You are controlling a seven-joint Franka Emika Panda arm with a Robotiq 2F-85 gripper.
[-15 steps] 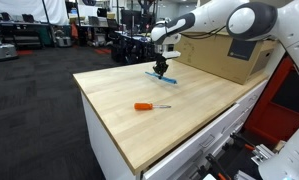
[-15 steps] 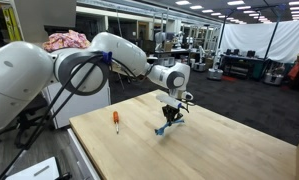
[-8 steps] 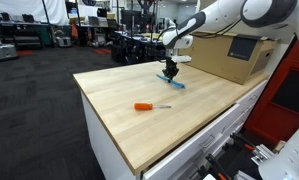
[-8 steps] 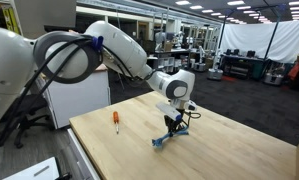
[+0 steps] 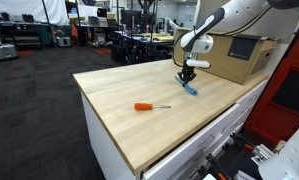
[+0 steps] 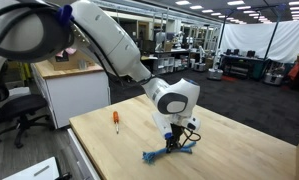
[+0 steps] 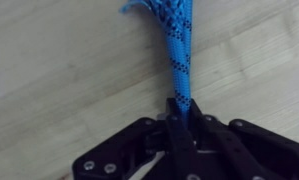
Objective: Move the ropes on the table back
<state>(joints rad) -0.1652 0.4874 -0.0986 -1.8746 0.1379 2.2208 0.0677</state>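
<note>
Next, my gripper stays low, turns and drags the rope back toward the table's edge above the white drawers.
The ropes (image 7: 177,42) are light-blue cords with dark flecks. In the wrist view they run from the top of the frame down into my gripper (image 7: 179,110), whose jaws are shut on them. In both exterior views the gripper (image 5: 187,73) (image 6: 173,140) hangs low over the wooden table (image 5: 119,85) (image 6: 119,150), with the ropes (image 5: 190,88) (image 6: 161,152) trailing on the table top below it. The gripper stands well clear of the cardboard box.
An orange-handled screwdriver (image 5: 147,106) (image 6: 115,120) lies on the table well away from the ropes. A tan cardboard box (image 5: 234,55) stands on the table well away from the gripper. The table edge (image 5: 104,125) drops off at the front.
My gripper has dragged the ropes across the table, away from the screwdriver and toward the cardboard box. The screwdriver has not moved.
</note>
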